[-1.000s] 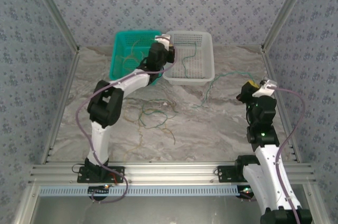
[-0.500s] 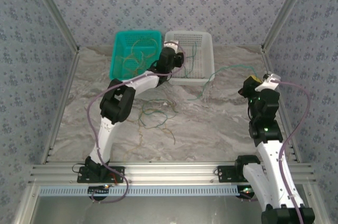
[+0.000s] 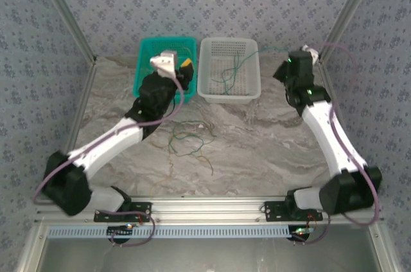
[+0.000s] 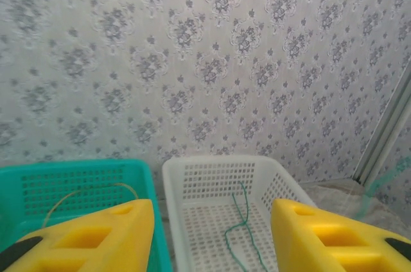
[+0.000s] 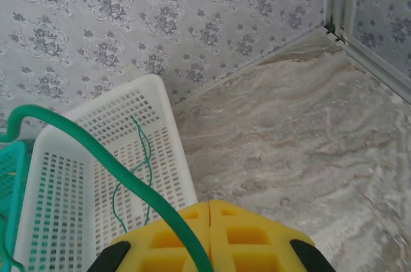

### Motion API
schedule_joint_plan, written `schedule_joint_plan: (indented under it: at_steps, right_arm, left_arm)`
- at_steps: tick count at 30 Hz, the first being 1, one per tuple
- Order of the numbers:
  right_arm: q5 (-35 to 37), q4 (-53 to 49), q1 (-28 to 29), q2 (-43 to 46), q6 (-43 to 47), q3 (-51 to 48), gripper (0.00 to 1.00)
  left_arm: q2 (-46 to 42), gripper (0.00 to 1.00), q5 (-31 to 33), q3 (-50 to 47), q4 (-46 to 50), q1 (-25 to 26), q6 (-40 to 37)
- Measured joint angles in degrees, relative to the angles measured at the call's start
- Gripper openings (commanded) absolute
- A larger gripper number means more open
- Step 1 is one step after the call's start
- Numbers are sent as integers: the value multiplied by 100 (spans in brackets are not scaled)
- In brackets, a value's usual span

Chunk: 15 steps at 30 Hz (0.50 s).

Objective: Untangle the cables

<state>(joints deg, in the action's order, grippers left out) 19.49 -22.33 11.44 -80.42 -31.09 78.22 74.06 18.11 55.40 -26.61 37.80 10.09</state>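
The white basket [image 3: 230, 97] already holds a green cable. The green cable in my right gripper goes over the white basket's mesh bottom next, then down inside for release.
A loose tangle of dark green and yellow-tan cables [image 3: 189, 138] lies on the marble table in front of the baskets. One green cable [image 4: 241, 227] rests inside the white basket [image 3: 230, 97]. Yellow-tan cables [image 3: 160, 67] curl in the teal basket [image 3: 142, 67]. My left gripper [image 3: 185, 67] hovers over the teal basket's right edge, open, with nothing between its yellow fingers [image 4: 96, 237]. My right gripper [image 3: 280, 72] is just right of the white basket, shut on a green cable [image 5: 83, 144] that arcs toward that basket [image 5: 160, 111].
The two baskets stand side by side against the patterned back wall. A metal corner post [image 5: 337, 2] rises at the back right. The aluminium frame rail [image 3: 205, 208] runs along the near edge. Bare marble lies right of the white basket.
My left gripper opened, left a green cable in the white basket and swung back over the teal basket. My right arm carried its green cable from the right side up to the white basket.
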Motion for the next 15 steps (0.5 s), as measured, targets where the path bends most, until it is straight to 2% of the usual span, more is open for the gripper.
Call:
schedule_joint_plan:
  at_steps: [3, 7, 11, 15]
  right_arm:
    - [455, -382, 214, -944, 2, 868, 0]
    - [960, -1003, 391, -2216, 79, 2000, 0]
    - [1381, -1655, 520, -3591, 249, 3484, 0]
    - [1641, -2188, 691, -4745, 369, 4721, 0]
  left_arm:
    - [-758, 51, 254, -826, 284, 212, 28]
    - [-1360, 51, 525, -1672, 1060, 245, 210]
    - [-1851, 52, 881, -2186, 1690, 245, 350]
    - [-2149, 52, 1156, -2374, 1919, 245, 352]
